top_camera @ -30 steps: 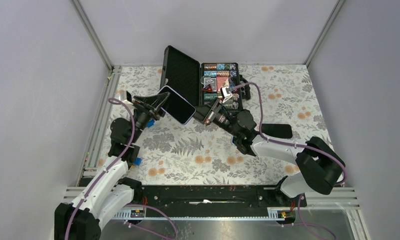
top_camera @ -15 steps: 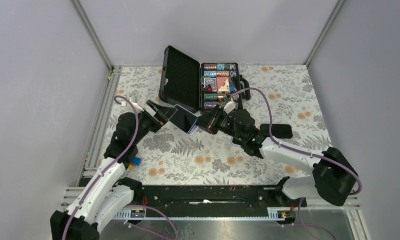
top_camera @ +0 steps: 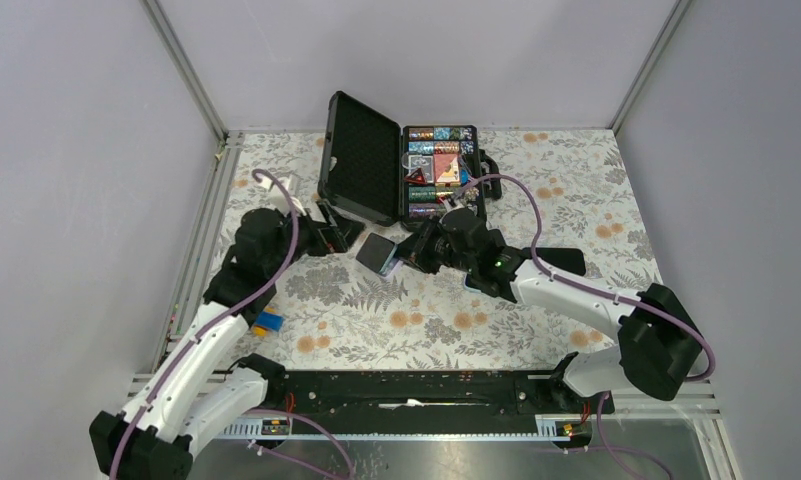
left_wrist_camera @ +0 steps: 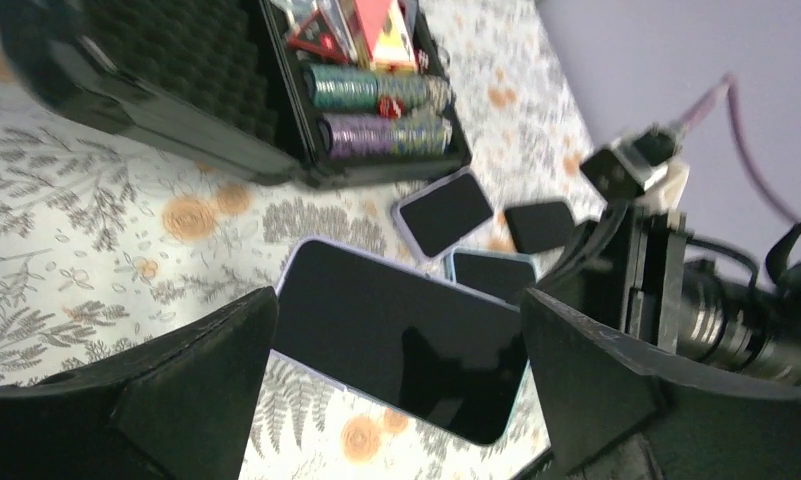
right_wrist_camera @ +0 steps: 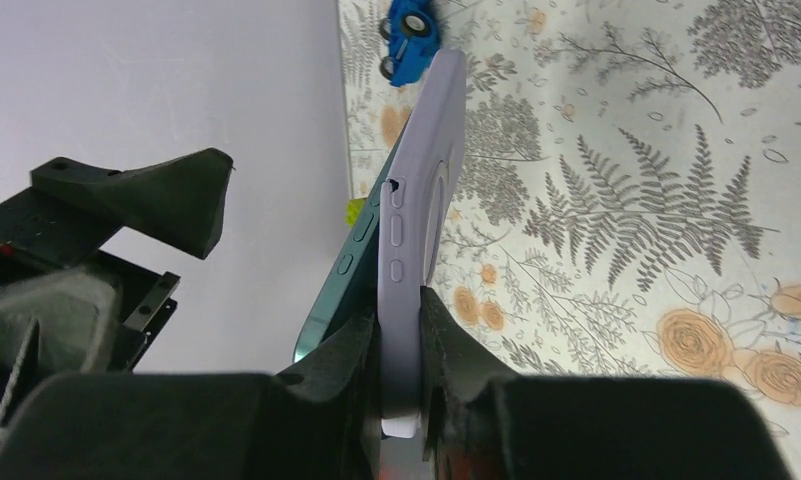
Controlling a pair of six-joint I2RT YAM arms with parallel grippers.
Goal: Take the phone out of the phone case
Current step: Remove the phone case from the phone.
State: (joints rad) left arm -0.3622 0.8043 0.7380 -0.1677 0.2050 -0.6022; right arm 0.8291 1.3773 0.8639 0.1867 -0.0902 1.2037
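My right gripper should next lower, moving left in the top view, and release the phone case on the bare tabletop below, clear of other phones.
The phone (left_wrist_camera: 396,340), dark screen up, sits in a lilac phone case (right_wrist_camera: 423,170) and hangs tilted just above the table (top_camera: 378,253). My right gripper (right_wrist_camera: 401,395) is shut on the case's end. In the right wrist view the phone's teal edge (right_wrist_camera: 348,262) stands slightly out of the case at the near corner. My left gripper (left_wrist_camera: 398,297) is wide open, its fingers (left_wrist_camera: 176,400) on either side of the phone without touching it. From above, the left gripper (top_camera: 344,235) is just left of the phone and the right gripper (top_camera: 404,252) just right of it.
An open black case of poker chips (top_camera: 396,170) stands behind the grippers. Other phones (left_wrist_camera: 443,212) lie flat on the floral tabletop under the right arm, and a black one (top_camera: 554,262) lies further right. A blue toy car (top_camera: 268,323) sits near the left arm.
My left gripper has opened, let go of the phone and moved down. The right gripper has carried the phone in its case down towards the table.
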